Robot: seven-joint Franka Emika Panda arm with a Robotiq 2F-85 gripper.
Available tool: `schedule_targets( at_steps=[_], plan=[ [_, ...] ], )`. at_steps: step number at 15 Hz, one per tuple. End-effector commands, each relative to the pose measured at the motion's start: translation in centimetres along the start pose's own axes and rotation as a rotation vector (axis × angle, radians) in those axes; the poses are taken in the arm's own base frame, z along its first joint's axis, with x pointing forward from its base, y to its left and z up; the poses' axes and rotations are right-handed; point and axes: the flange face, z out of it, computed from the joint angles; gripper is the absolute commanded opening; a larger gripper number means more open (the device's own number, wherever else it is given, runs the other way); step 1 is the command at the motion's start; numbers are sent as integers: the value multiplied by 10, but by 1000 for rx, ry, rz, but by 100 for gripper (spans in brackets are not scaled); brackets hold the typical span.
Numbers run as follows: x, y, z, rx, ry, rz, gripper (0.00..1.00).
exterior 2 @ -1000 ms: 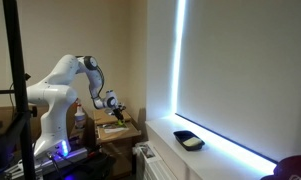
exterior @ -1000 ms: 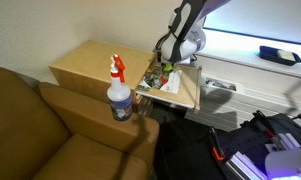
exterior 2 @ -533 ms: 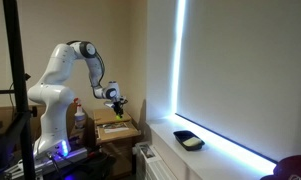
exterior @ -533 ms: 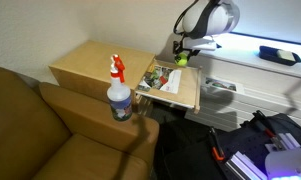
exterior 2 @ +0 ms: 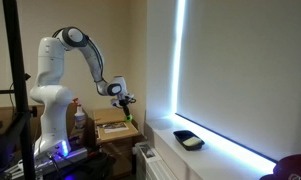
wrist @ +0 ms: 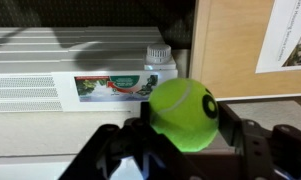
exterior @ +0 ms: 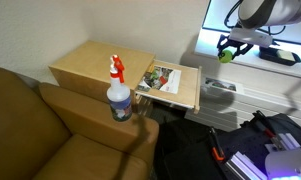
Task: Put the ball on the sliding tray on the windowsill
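My gripper holds the ball (exterior: 226, 55) and should swing outward and down next to release it on the windowsill beside the dark tray. That spot is outward and below my gripper.
My gripper (wrist: 182, 135) is shut on a yellow-green tennis ball (wrist: 184, 113). In an exterior view the ball (exterior: 226, 55) hangs in the gripper (exterior: 228, 50) above the gap between the wooden side table and the windowsill. The dark tray (exterior: 281, 56) lies on the windowsill, to the right of the ball and apart from it. In the other exterior view the gripper (exterior 2: 127, 104) holds the ball (exterior 2: 128, 108) left of the tray (exterior 2: 188, 140), at about sill height.
A wooden side table (exterior: 90, 64) with papers (exterior: 163, 79) stands below. A spray bottle (exterior: 118, 95) sits on the brown sofa arm (exterior: 80, 115). A white radiator (wrist: 60, 70) and a thermostat knob (wrist: 158, 62) show in the wrist view. Bags and clutter (exterior: 270, 145) lie on the floor.
The arm has lifted the ball off the side table and carried it up and toward the windowsill, closer to the tray.
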Motion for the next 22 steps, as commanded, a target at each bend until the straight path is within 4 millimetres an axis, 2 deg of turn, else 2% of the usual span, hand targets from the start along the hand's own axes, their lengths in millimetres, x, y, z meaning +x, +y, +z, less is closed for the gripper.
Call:
schedule_targets(
  at_steps=[1,2,3,5,9,11,12,13,14,16,17,20,22],
  plan=[
    [0,4,-3,6,3,8,66],
    [-2,3,-5,10,3,7,66],
    [-4,1,-5,12,2,3,41],
    [37,26,3,-26,79,126,41],
    [119,88,-14,-25,169,366,41],
    [164,109,-11,-39,218,493,41],
    [179,110,-8,-41,209,557,41],
    [147,111,-24,-23,213,475,41],
    [158,114,-23,-31,223,486,66],
    [156,113,-19,-35,217,482,66],
    [149,108,-11,-39,201,449,41],
    [176,103,29,-60,234,610,41],
    [192,98,46,-35,219,748,41]
  ],
)
